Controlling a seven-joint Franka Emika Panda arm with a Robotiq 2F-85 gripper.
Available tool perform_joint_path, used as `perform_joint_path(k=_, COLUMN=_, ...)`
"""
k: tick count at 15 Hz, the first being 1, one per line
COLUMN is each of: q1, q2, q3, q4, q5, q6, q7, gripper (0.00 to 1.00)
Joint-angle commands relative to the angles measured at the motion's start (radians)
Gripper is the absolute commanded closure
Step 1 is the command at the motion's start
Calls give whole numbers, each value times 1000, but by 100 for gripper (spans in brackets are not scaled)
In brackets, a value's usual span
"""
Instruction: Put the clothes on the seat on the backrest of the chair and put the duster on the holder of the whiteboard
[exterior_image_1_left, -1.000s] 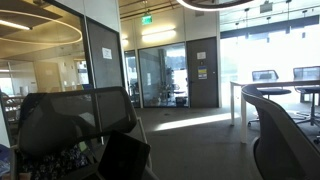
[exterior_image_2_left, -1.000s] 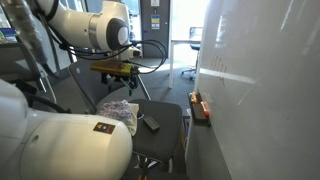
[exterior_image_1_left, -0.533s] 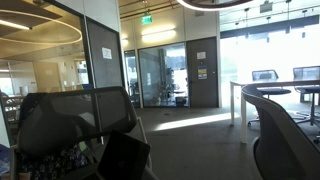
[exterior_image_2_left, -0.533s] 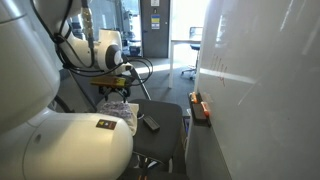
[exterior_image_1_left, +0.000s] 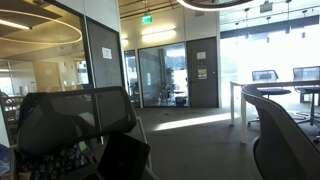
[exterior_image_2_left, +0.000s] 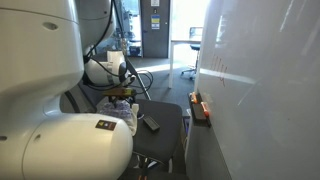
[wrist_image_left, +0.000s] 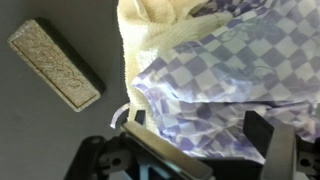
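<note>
The robot should next lower its gripper onto the checked cloth beside the cream towel and close it there, because the open fingers are still above the fabric.
The clothes, a purple-and-white checked cloth with a cream towel, lie bunched on the dark chair seat. They also show in an exterior view. The duster, a flat grey block, lies on the seat beside them, and shows in an exterior view. My gripper is open and low over the clothes, with one finger on each side of the checked cloth. In an exterior view it hangs right above the pile. The whiteboard's holder runs along the board's lower edge to the right of the seat.
The whiteboard fills the right side. Two small orange objects lie on its holder. The robot's white arm body blocks the left foreground. A black mesh chair back and a curved seat show in an exterior view.
My arm has swung right and come down from above the seat until the gripper sits right over the clothes. The clothes and the duster have not moved.
</note>
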Motion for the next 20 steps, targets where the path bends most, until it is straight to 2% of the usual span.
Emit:
perform_joint_path(k=1, q1=12, q2=166, q3=-41, q4=121, q5=-68, q6=1, q7=55, gripper=0)
perform_joint_path(k=3, q1=-4, q2=229, q3=-25, q4=163, q5=-30, q6=-6, q7=26, gripper=0)
perform_joint_path(k=4, q1=-8, q2=249, q3=-20, q4=179, q5=-22, q6=-9, q7=19, gripper=7)
perform_joint_path(k=5, q1=-16, q2=257, q3=-10, q4=188, q5=-10, q6=-10, q7=8, gripper=27)
perform_joint_path(k=12, q1=-43, q2=250, q3=27, q4=198, q5=69, q6=-26, q7=-3, gripper=81)
perform_joint_path(k=14, q1=-19, q2=236, q3=-4, q4=196, q5=44, q6=-38, q7=27, gripper=95)
perform_joint_path(k=16, q1=10, q2=202, q3=-51, q4=185, q5=9, q6=-50, q7=73, gripper=91)
perform_joint_path(k=19, q1=44, q2=90, q3=-122, q4=145, q5=-53, q6=-72, q7=148, gripper=93)
perform_joint_path(k=20, q1=93, q2=51, q3=-147, q4=134, q5=-93, q6=-79, q7=226, gripper=93)
